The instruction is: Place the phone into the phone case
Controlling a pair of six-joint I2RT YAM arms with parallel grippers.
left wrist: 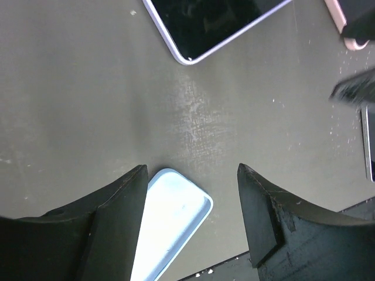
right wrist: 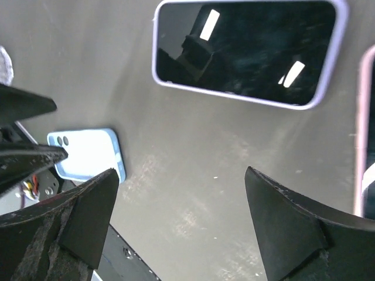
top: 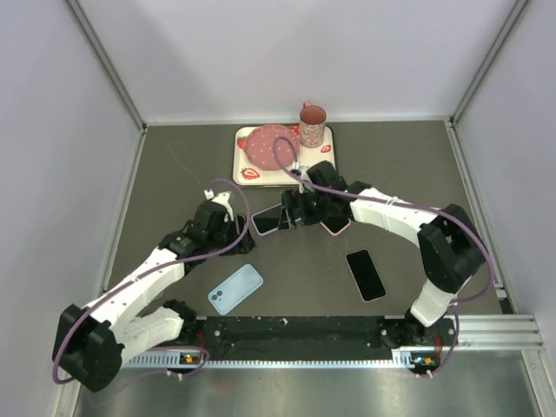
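Observation:
The light blue case is still empty, so the right gripper needs to move back and down to it next, onto the nearest end's rim (top: pixel 256 273) (right wrist: pixel 119 154).
A phone with a black screen sits inside a lavender case (top: pixel 269 220), flat on the table between my two grippers; it also shows in the left wrist view (left wrist: pixel 217 23) and the right wrist view (right wrist: pixel 246 52). My left gripper (top: pixel 234 228) (left wrist: pixel 191 168) is open just left of it, holding nothing. My right gripper (top: pixel 292 211) (right wrist: pixel 180 172) is open just right of it, also holding nothing. A bare black phone (top: pixel 366 274) lies at the near right. An empty light blue case (top: pixel 235 288) (left wrist: pixel 170 222) (right wrist: pixel 85 153) lies at the near left.
A pink case (top: pixel 335 226) (left wrist: pixel 345 23) (right wrist: pixel 363 134) lies under the right arm's wrist. At the back stands a strawberry-print tray (top: pixel 243 169) with a pink plate (top: pixel 269 146) and a pink mug (top: pixel 312 124). A black rail (top: pixel 295 328) runs along the near edge.

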